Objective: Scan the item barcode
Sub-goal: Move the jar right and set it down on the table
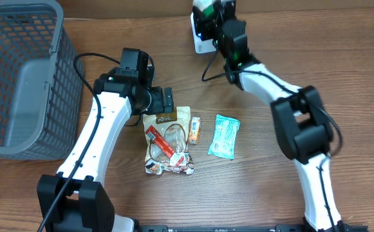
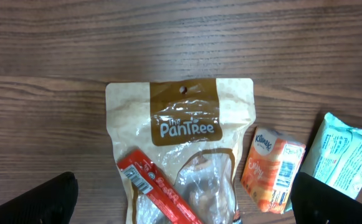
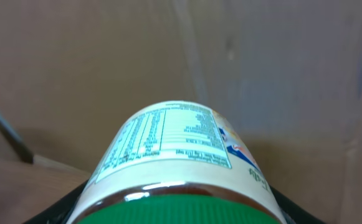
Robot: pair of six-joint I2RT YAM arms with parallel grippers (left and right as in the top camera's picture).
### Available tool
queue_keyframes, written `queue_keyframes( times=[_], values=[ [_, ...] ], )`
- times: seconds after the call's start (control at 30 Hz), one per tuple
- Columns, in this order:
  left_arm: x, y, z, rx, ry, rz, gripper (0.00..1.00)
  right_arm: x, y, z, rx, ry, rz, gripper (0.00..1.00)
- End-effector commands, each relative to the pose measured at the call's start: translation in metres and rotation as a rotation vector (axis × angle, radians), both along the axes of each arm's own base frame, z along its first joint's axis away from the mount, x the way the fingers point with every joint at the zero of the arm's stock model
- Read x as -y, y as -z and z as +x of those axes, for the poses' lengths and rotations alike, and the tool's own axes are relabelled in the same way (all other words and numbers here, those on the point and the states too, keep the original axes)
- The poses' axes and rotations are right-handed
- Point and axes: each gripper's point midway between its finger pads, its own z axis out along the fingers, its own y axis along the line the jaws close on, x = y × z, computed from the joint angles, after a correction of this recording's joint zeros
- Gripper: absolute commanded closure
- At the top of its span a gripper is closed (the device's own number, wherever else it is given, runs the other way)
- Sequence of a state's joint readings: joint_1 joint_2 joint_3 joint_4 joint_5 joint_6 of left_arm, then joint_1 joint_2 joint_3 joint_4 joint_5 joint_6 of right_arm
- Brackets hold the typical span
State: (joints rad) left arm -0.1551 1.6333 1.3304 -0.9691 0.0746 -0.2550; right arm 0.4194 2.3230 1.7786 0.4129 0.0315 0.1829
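Note:
The tabletop at the right (image 1: 350, 122) in the overhead view is bare. I will therefore bring my right gripper back and that way, lower the jar (image 1: 205, 6) and release it.
My right gripper (image 1: 212, 14) is at the table's far edge, shut on a jar (image 1: 205, 6) with a green lid (image 3: 181, 211) and a white nutrition label (image 3: 174, 140). The jar hangs just above a white scanner base (image 1: 199, 40). In the right wrist view the dark fingers (image 3: 59, 208) hug both sides of the jar, and no barcode shows on the label. My left gripper (image 1: 167, 101) hovers open over a PanTree snack bag (image 2: 187, 124), touching nothing.
A red stick pack (image 2: 159, 190) lies on the bag. An orange tissue pack (image 2: 273, 168) and a teal packet (image 1: 224, 136) lie to its right. A grey mesh basket (image 1: 19, 77) stands at the far left. A black cable (image 1: 87, 58) loops beside the left arm.

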Motion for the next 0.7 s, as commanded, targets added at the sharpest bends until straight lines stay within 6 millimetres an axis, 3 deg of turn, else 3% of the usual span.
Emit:
queue_keyframes(
  times=[0.0, 0.13, 0.2, 0.37, 0.47, 0.57, 0.67],
  values=[
    [-0.001, -0.010, 0.004, 0.029, -0.011, -0.007, 0.00, 0.016, -0.144, -0.036, 0.138, -0.010, 0.063, 0.96],
    [-0.001, -0.010, 0.004, 0.029, -0.011, -0.007, 0.00, 0.041, -0.150, -0.068, -0.040, 0.007, -0.016, 0.96],
    [-0.001, -0.010, 0.004, 0.029, -0.011, -0.007, 0.01, 0.061, -0.139, -0.086, -0.164, 0.036, -0.070, 0.96],
    [-0.001, -0.010, 0.004, 0.029, -0.011, -0.007, 0.00, 0.121, -0.061, -0.139, -0.590, 0.105, -0.221, 0.96],
    [-0.001, -0.010, 0.004, 0.029, -0.011, -0.007, 0.00, 0.168, -0.001, -0.187, -0.930, 0.204, -0.246, 0.96],
    [-0.001, -0.010, 0.004, 0.029, -0.011, -0.007, 0.00, 0.209, 0.041, -0.232, -1.192, 0.311, -0.239, 0.96],
    [-0.001, -0.010, 0.004, 0.029, -0.011, -0.007, 0.00, 0.242, 0.072, -0.262, -1.350, 0.382, -0.234, 0.96]
  ],
)
